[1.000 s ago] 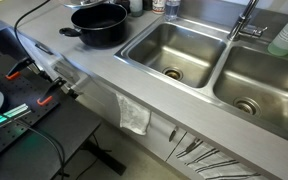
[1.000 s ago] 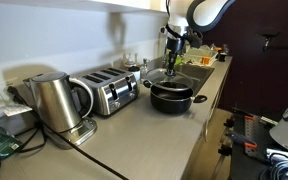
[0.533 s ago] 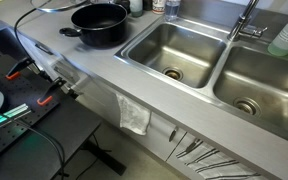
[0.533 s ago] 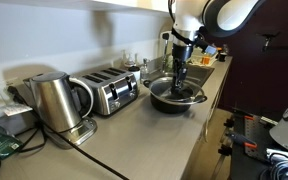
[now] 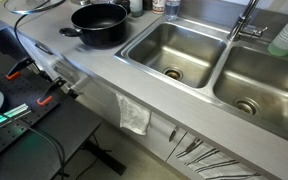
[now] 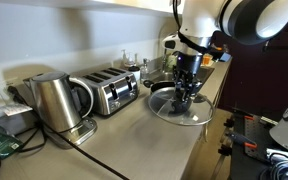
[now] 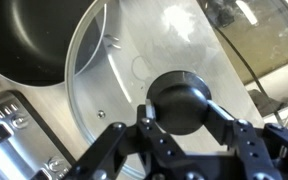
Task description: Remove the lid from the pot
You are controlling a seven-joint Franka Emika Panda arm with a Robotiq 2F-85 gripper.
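Observation:
My gripper should leave the pot and go down over the bare counter before the toaster to release the lid's knob, as the lid overhangs the counter's front edge.
The black pot (image 5: 99,22) stands open on the counter beside the sink; it also shows in an exterior view (image 6: 160,88) and at the top left of the wrist view (image 7: 24,35). My gripper (image 6: 187,92) is shut on the black knob of the glass lid (image 6: 196,115). It holds the lid tilted, clear of the pot, over the counter near its front edge. In the wrist view the fingers (image 7: 181,108) clamp the knob from both sides, with the lid's glass (image 7: 134,55) spread beneath. A thin arc of the lid's rim (image 5: 34,9) shows at the top edge.
A toaster (image 6: 114,90) and a steel kettle (image 6: 54,100) stand on the counter beyond the pot. Two steel sink basins (image 5: 179,50) (image 5: 259,75) with a faucet (image 5: 246,20) lie on the pot's other side. A towel (image 5: 134,115) hangs from the counter front.
The lid has been lifted off the pot and carried sideways toward the counter's front edge, held by its knob. The pot has stayed in place, now open.

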